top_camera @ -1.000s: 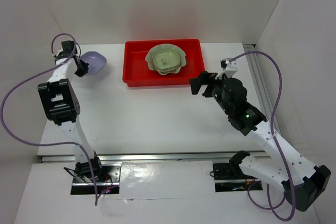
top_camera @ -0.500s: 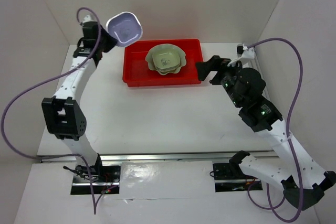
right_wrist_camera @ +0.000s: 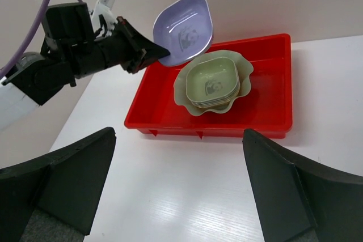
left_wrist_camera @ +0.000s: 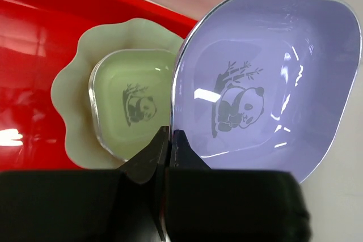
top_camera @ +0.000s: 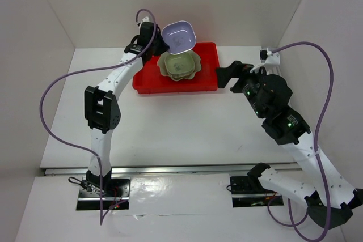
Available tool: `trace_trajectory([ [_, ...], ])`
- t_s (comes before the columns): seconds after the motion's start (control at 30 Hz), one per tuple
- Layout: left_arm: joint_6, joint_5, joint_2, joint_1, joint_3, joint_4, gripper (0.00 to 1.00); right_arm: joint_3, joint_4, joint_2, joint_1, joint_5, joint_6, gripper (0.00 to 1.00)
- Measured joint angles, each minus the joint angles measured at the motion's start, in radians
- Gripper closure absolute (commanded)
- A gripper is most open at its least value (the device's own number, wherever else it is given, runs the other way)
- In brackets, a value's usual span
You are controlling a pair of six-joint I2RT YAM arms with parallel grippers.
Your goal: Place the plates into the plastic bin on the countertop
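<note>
The green dish atop the stack [top_camera: 180, 64] [left_wrist_camera: 136, 100] lies open and empty below, so my left gripper next lowers the lavender dish onto it and releases its rim.
My left gripper [top_camera: 160, 42] is shut on the rim of the lavender dish [top_camera: 179, 35], holding it tilted in the air above the red bin [top_camera: 147, 72]; its panda print shows in the left wrist view [left_wrist_camera: 266, 83]. In the bin lies the large pale green scalloped dish [top_camera: 194, 63] with a stack of small dishes in it, a green one [top_camera: 180, 65] on top. The right wrist view shows the lavender dish [right_wrist_camera: 184, 29], the stack [right_wrist_camera: 212, 83] and the bin [right_wrist_camera: 272, 111]. My right gripper [top_camera: 225, 76] is open and empty, just right of the bin.
The white countertop [top_camera: 170, 123] has white walls at the left, back and right. A metal rail [top_camera: 170, 169] runs along its near edge. The left arm's purple cable [top_camera: 57, 83] loops over the left side.
My left gripper has carried the lavender dish from the far left of the countertop up and rightwards to above the bin. My right gripper has risen, staying to the right of the bin.
</note>
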Motion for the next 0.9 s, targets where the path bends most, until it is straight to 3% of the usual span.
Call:
trace_trajectory([
  [0.3,-0.034,-0.013,0.128,-0.009,0.037,-0.003,1.00,-0.018,-0.012,-0.033,0.000,0.005,-0.014,0.00],
  [0.37,-0.039,-0.014,0.156,-0.012,0.037,-0.011,0.94,-0.031,-0.014,-0.046,0.000,0.009,-0.016,0.00],
  [0.53,-0.057,-0.021,0.185,-0.026,0.037,-0.031,0.68,-0.041,-0.015,-0.049,0.000,0.013,-0.023,0.00],
  [0.57,-0.059,-0.023,0.185,-0.027,0.037,-0.031,0.54,-0.042,-0.016,-0.049,0.000,0.014,-0.025,0.00],
  [0.67,-0.066,-0.030,0.185,-0.033,0.043,-0.031,0.41,-0.042,-0.016,-0.050,0.000,0.015,-0.029,0.00],
  [0.7,-0.069,-0.031,0.184,-0.033,0.043,-0.031,0.31,-0.042,-0.016,-0.049,0.000,0.015,-0.030,0.00],
  [0.9,-0.076,-0.083,0.120,-0.039,0.007,-0.048,0.23,-0.042,-0.015,-0.049,0.000,0.014,-0.033,0.00],
])
